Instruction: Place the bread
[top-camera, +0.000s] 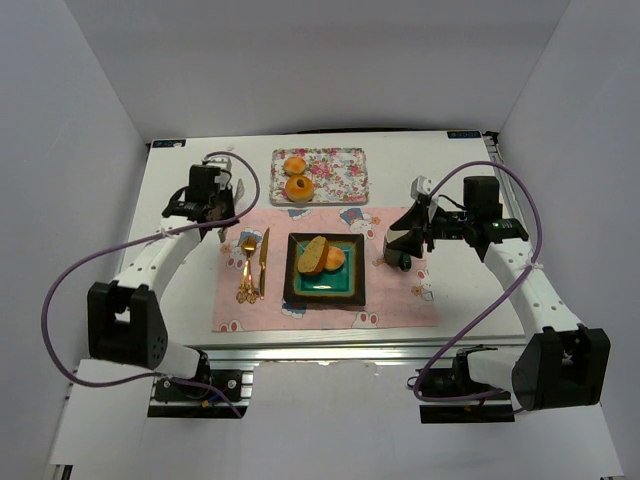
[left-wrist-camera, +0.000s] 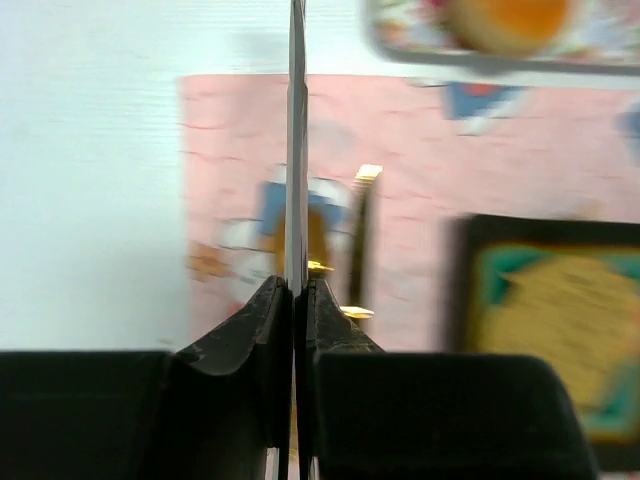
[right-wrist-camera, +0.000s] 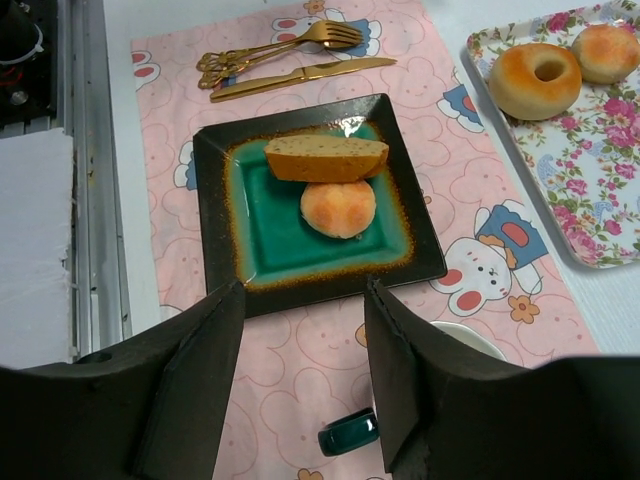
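Observation:
I will carry the grey piece with my left gripper down and to the left in the top view next, and let go of it on the empty tabletop there.
A slice of bread (top-camera: 313, 255) (right-wrist-camera: 326, 158) and a round bun (top-camera: 334, 259) (right-wrist-camera: 338, 208) lie on the square black-and-teal plate (top-camera: 325, 295) (right-wrist-camera: 212, 200) on the pink placemat. A donut (top-camera: 299, 188) (right-wrist-camera: 534, 80) and a second bun (top-camera: 294, 165) (right-wrist-camera: 606, 52) lie on the floral tray (top-camera: 340, 178) (right-wrist-camera: 600, 170) behind it. My right gripper (top-camera: 398, 250) (right-wrist-camera: 302, 285) is open and empty, right of the plate. My left gripper (top-camera: 218, 212) (left-wrist-camera: 297, 283) is shut at the mat's far left corner. A thin grey strip rises from its jaws; I cannot tell what it is.
A gold fork (top-camera: 246, 270) (right-wrist-camera: 280, 50) and knife (top-camera: 263, 260) (right-wrist-camera: 300, 76) lie left of the plate. A cup with a teal handle (right-wrist-camera: 350, 432) stands under my right gripper. The plate shows blurred in the left wrist view (left-wrist-camera: 560, 320).

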